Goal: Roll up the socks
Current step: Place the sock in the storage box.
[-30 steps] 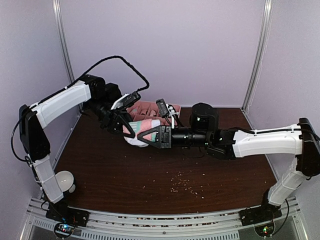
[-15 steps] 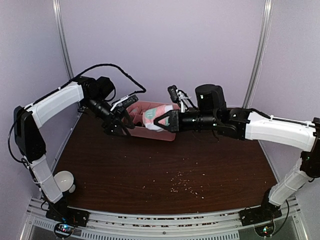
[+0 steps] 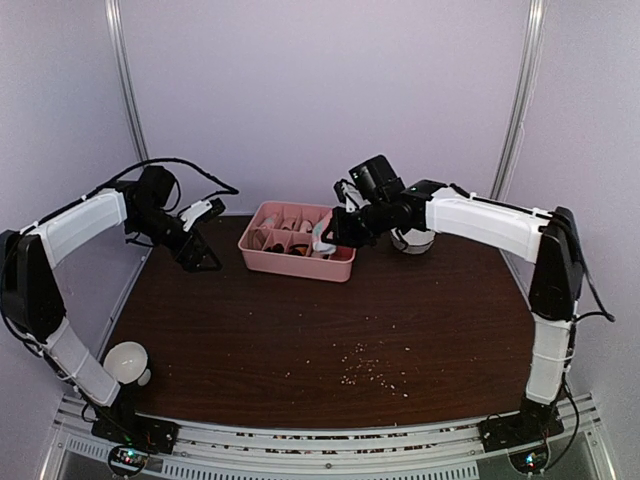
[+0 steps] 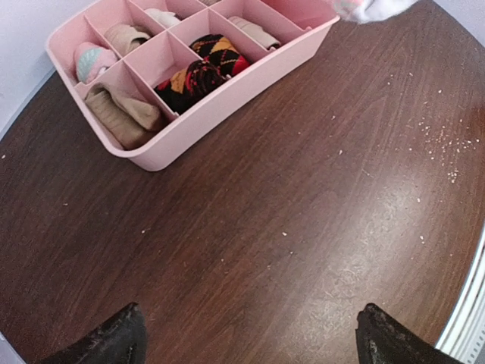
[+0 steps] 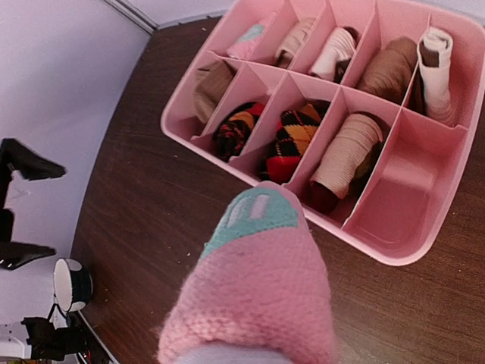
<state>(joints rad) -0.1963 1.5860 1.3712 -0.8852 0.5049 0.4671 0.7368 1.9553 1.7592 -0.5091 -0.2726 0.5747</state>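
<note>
I need to move the socks to the right in the top view next with my right gripper, over the tray's empty near section. The other sections already have rolled socks in them.
The socks are a pink knitted bundle with a teal patch. My right gripper is shut on it, and the fabric hides the fingers in the right wrist view. In the top view the socks hang just above the right end of the pink tray. A corner of the socks shows at the upper edge of the left wrist view. My left gripper is open and holds nothing. It sits left of the tray, and its fingertips stand far apart over bare wood.
The tray holds several rolled socks in its compartments. One compartment at the near right is bare. A white cup stands at the front left corner. Crumbs lie on the table's front middle. A bowl-like object sits behind the right arm.
My left gripper opened, let go of the socks and drew back to the left. My right gripper carried the socks back and down from the table's middle to the tray.
</note>
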